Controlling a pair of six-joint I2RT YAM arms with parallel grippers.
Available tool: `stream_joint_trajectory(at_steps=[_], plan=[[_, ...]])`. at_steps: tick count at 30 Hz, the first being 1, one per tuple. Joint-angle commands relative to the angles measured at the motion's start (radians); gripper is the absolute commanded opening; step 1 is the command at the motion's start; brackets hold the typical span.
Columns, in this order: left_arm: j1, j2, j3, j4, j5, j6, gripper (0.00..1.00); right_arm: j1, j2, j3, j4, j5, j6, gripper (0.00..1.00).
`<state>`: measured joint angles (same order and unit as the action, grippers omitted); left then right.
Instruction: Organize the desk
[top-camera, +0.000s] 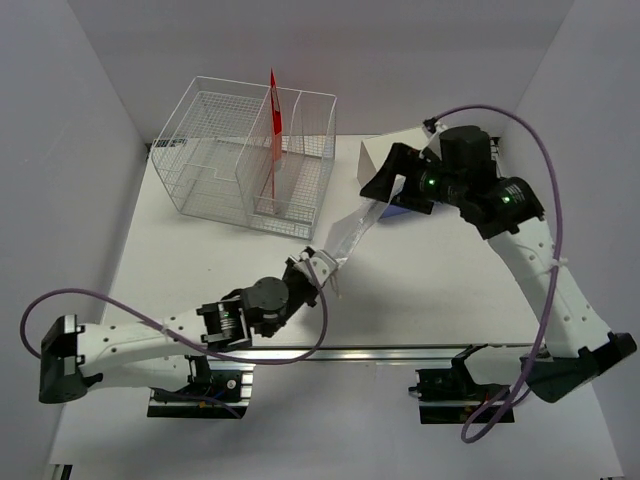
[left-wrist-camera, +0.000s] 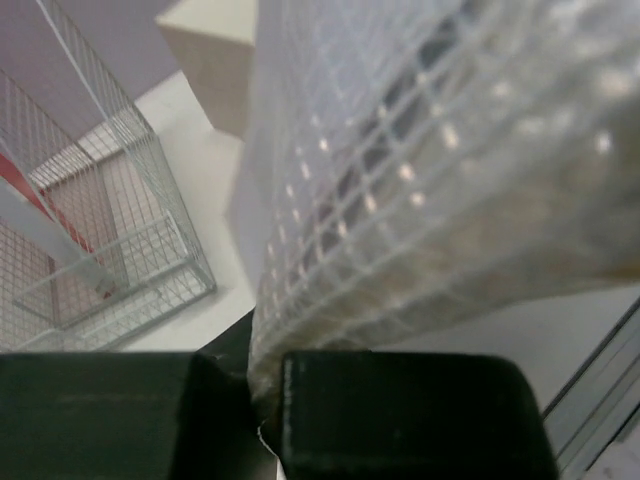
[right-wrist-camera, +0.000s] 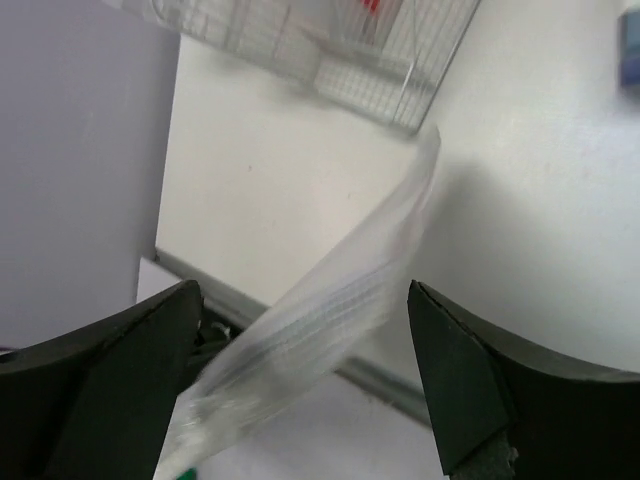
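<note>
I will lift my left gripper outward over the basket's end slot (top-camera: 308, 168) nearest the white box, lower the pouch (top-camera: 350, 230) into it and let go, because that slot is empty.
My left gripper (top-camera: 318, 268) is shut on one end of a translucent mesh pouch (top-camera: 350, 230) and holds it above the white desk (top-camera: 200, 270). In the left wrist view the black fingers (left-wrist-camera: 400, 420) pinch the pouch's edge (left-wrist-camera: 420, 170). The pouch slants up and right toward my right gripper (top-camera: 385, 175), which is open. In the right wrist view the pouch (right-wrist-camera: 330, 320) passes between the wide-open jaws of that gripper (right-wrist-camera: 300, 300) without touching either finger.
A wire basket (top-camera: 250, 150) stands at the back left with a red upright item (top-camera: 274, 120) in it. It also shows in the left wrist view (left-wrist-camera: 100, 250). A small white box with a blue part (top-camera: 405, 205) sits under the right gripper. A metal rail (top-camera: 380, 352) runs along the front edge.
</note>
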<state>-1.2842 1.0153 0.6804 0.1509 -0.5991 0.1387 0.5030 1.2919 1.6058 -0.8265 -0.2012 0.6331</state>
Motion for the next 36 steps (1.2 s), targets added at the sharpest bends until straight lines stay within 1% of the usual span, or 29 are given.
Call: stream_joint_trajectory(at_steps=[1,3,4,6,7,8,9,10,11,12,13,14,15,17,20,21,22,24,26,27,28,29,31,32,36], plan=[[-0.001,-0.125,0.062,0.018,0.018,0.033,0.00,-0.015,-0.097,0.082,0.052,0.146,-0.056,0.89],[-0.001,-0.150,0.051,0.057,0.016,0.062,0.00,-0.015,-0.130,0.086,0.069,0.224,-0.085,0.89],[-0.001,-0.158,0.044,0.090,-0.010,0.090,0.00,-0.015,-0.166,0.085,0.070,0.321,-0.084,0.89],[0.000,-0.143,0.042,0.148,-0.056,0.110,0.00,-0.017,-0.210,0.085,0.067,0.400,-0.110,0.89],[0.002,-0.130,0.053,0.154,-0.101,0.131,0.00,-0.017,-0.221,0.092,0.060,0.499,-0.115,0.89],[0.008,-0.098,0.068,0.160,-0.120,0.136,0.00,-0.017,-0.229,0.098,0.046,0.557,-0.118,0.89],[0.032,-0.084,0.099,0.151,-0.117,0.137,0.00,-0.017,-0.236,0.111,0.014,0.669,-0.122,0.89],[0.052,-0.074,0.111,0.150,-0.099,0.128,0.00,-0.018,-0.233,0.126,-0.008,0.730,-0.136,0.89],[0.078,-0.064,0.122,0.144,-0.041,0.115,0.00,-0.018,-0.230,0.162,-0.026,0.779,-0.142,0.89],[0.141,-0.048,0.148,0.121,-0.006,0.098,0.00,-0.017,-0.226,0.172,-0.039,0.852,-0.153,0.89],[0.178,-0.038,0.159,0.115,0.025,0.057,0.00,-0.017,-0.223,0.178,-0.054,0.885,-0.182,0.89],[0.219,-0.029,0.172,0.102,0.104,0.039,0.00,-0.017,-0.215,0.187,-0.071,0.917,-0.182,0.89],[0.293,-0.014,0.186,0.113,0.137,0.032,0.00,-0.017,-0.198,0.189,-0.091,0.963,-0.179,0.89],[0.339,0.006,0.208,0.131,0.188,0.048,0.00,-0.017,-0.187,0.177,-0.121,0.993,-0.174,0.89],[0.408,0.068,0.283,0.144,0.283,0.082,0.00,-0.017,-0.190,0.100,-0.094,1.025,-0.188,0.89],[0.451,0.086,0.312,0.121,0.341,0.082,0.00,-0.018,-0.198,0.062,-0.088,1.060,-0.200,0.89],[0.470,0.121,0.364,0.115,0.361,0.081,0.00,-0.021,-0.200,0.053,-0.089,1.092,-0.197,0.89],[0.525,0.150,0.399,0.114,0.427,0.084,0.00,-0.024,-0.215,0.022,-0.091,1.144,-0.187,0.89],[0.580,0.184,0.433,0.124,0.478,0.079,0.00,-0.026,-0.233,-0.016,-0.042,1.136,-0.205,0.89],[0.598,0.198,0.448,0.121,0.533,0.072,0.00,-0.027,-0.253,-0.038,-0.028,1.104,-0.208,0.89],[0.621,0.212,0.464,0.115,0.570,0.053,0.00,-0.026,-0.258,-0.073,-0.020,1.091,-0.207,0.89],[0.667,0.244,0.491,0.118,0.596,0.042,0.00,-0.026,-0.263,-0.087,-0.013,1.083,-0.204,0.89],[0.712,0.279,0.516,0.122,0.697,0.013,0.00,-0.026,-0.263,-0.119,-0.013,1.056,-0.187,0.89],[0.744,0.316,0.543,0.121,0.709,0.007,0.00,-0.026,-0.260,-0.129,-0.011,1.047,-0.187,0.89],[0.813,0.388,0.582,0.162,0.792,-0.036,0.00,-0.026,-0.255,-0.156,0.006,1.022,-0.170,0.89]])
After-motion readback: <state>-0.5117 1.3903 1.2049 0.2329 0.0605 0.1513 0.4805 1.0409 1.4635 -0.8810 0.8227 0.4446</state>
